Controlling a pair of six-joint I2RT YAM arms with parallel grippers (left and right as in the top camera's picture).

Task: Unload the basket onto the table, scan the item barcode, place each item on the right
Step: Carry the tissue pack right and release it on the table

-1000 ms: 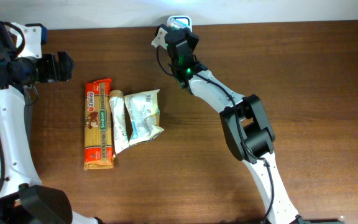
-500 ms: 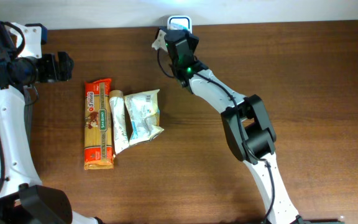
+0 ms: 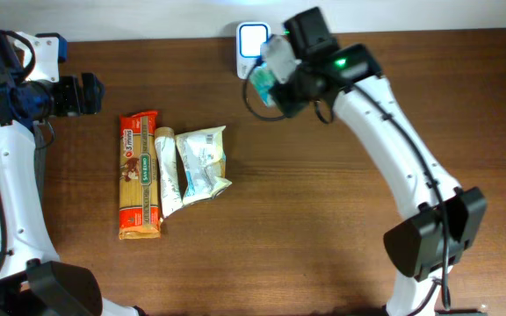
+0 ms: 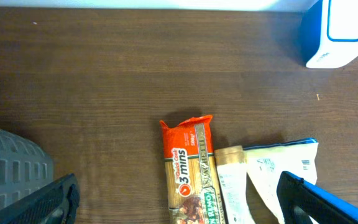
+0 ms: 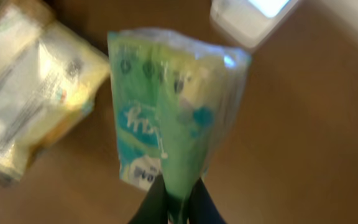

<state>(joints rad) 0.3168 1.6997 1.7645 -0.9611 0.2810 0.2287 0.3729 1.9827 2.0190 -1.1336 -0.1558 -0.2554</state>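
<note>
The robot's right gripper will swing down and back from the scanner [image 3: 252, 39] to let go, because the tabletop below it and to its right in the overhead view is free of packets.
My right gripper [image 3: 277, 70] is shut on a green and teal packet [image 3: 263, 82], which hangs just below and right of the white scanner [image 3: 252, 39] at the table's far edge. In the right wrist view the packet [image 5: 173, 106] rises from the shut gripper [image 5: 178, 202], its printed face blurred, with the scanner [image 5: 250, 17] beyond it. My left gripper [image 3: 86, 94] stands open at the far left, above and apart from the packets. In the left wrist view the left gripper [image 4: 179, 208] has its fingers [image 4: 51, 202] spread wide, with nothing held.
On the table's left part lie an orange pasta packet [image 3: 139, 175], a beige packet [image 3: 169, 171] and a white-green pouch [image 3: 204, 162], side by side. The scanner [image 4: 334, 31] is at the upper right in the left wrist view.
The right arm has swung round: its wrist now sits right of the scanner instead of over it, with the green packet hanging just below the scanner. The left arm has not moved.
</note>
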